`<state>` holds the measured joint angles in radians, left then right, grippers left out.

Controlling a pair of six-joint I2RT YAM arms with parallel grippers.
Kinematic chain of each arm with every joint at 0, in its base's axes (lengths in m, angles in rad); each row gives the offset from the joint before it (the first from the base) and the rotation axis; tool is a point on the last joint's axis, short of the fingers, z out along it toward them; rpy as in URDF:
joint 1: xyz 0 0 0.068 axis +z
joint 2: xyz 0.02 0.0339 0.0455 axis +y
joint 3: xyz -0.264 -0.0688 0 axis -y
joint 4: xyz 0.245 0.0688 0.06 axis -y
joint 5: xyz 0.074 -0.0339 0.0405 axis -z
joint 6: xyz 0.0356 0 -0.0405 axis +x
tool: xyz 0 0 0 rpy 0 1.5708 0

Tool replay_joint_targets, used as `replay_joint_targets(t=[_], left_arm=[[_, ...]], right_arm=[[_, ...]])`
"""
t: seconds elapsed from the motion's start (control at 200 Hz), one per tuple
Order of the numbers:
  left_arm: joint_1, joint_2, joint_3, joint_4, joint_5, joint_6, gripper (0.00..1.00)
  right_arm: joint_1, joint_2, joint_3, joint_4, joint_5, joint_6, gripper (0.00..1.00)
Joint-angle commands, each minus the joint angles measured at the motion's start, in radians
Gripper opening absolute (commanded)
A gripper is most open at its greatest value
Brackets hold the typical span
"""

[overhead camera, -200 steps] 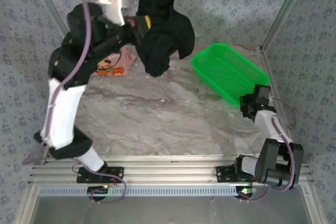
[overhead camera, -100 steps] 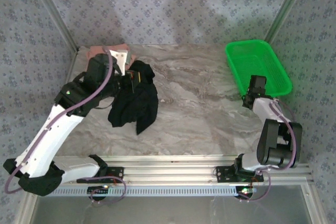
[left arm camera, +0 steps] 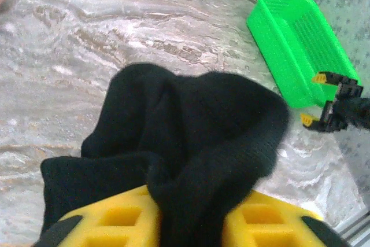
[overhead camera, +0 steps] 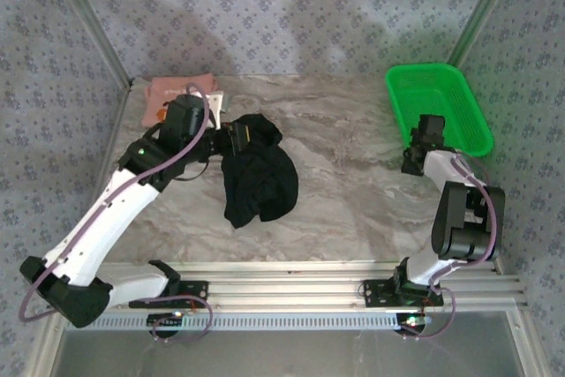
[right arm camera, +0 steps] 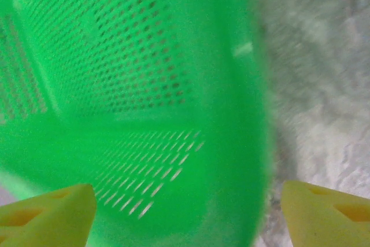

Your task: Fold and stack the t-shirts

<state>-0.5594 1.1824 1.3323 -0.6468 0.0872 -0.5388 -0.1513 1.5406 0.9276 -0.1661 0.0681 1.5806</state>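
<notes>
My right gripper moves off the green basket (overhead camera: 437, 103) next, across the bare marble and down onto the black t-shirt's basket-side edge (overhead camera: 290, 188), which my left gripper leaves free.
The black t-shirt (overhead camera: 259, 179) lies crumpled on the marble table, left of centre. My left gripper (overhead camera: 244, 134) is at its far edge. In the left wrist view its yellow fingers (left arm camera: 110, 224) stand apart, with a thick fold of the black t-shirt (left arm camera: 191, 137) still lying between them. The salmon-pink t-shirt (overhead camera: 168, 94) lies neatly folded in the back left corner, behind the left arm. My right gripper (overhead camera: 415, 143) is wide open at the near end of the green basket (overhead camera: 437, 103). In its wrist view the right gripper (right arm camera: 185, 203) straddles the green basket's wall (right arm camera: 173, 143).
The green basket stands empty at the back right, close to the enclosure frame. Patterned walls close in the table at the back and both sides. Bare marble (overhead camera: 353, 192) lies between the black shirt and the right arm.
The left arm lowered the black shirt from high up onto the table; its fingers have parted. The basket moved back and right, and the right gripper opened off it.
</notes>
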Motion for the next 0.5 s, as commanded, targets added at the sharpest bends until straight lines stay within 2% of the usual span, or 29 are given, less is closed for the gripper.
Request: replay_joint_targets(t=[0.0,0.08,0.155,0.23,0.32,0.405,0.495], left_arm=[[0.179,-0.008,-0.088,0.09,0.112,-0.128,0.57],[0.363,-0.06,-0.226,0.196,0.222,-0.23,0.66],[0.431,-0.078,-0.266,0.156,0.232,-0.227,0.71],[0.442,-0.079,-0.272,0.049,0.224,-0.191,0.72],[0.44,-0.119,-0.346,0.02,0.255,-0.213,0.73],[0.44,-0.16,-0.437,0.009,0.273,-0.241,0.74],[0.427,-0.177,-0.53,0.067,0.316,-0.281,0.74]], right_arm=[[0.043,-0.077,0.019,-0.059,-0.186,-0.245,0.87],[0.106,-0.136,-0.008,-0.122,-0.275,-0.359,0.87],[0.176,-0.207,-0.048,-0.183,-0.318,-0.454,0.88],[0.256,-0.268,-0.095,-0.199,-0.355,-0.552,0.88],[0.35,-0.283,-0.103,-0.254,-0.394,-0.7,0.88],[0.431,-0.217,-0.073,-0.326,-0.454,-0.841,0.86],[0.535,-0.127,-0.034,-0.354,-0.501,-0.96,0.84]])
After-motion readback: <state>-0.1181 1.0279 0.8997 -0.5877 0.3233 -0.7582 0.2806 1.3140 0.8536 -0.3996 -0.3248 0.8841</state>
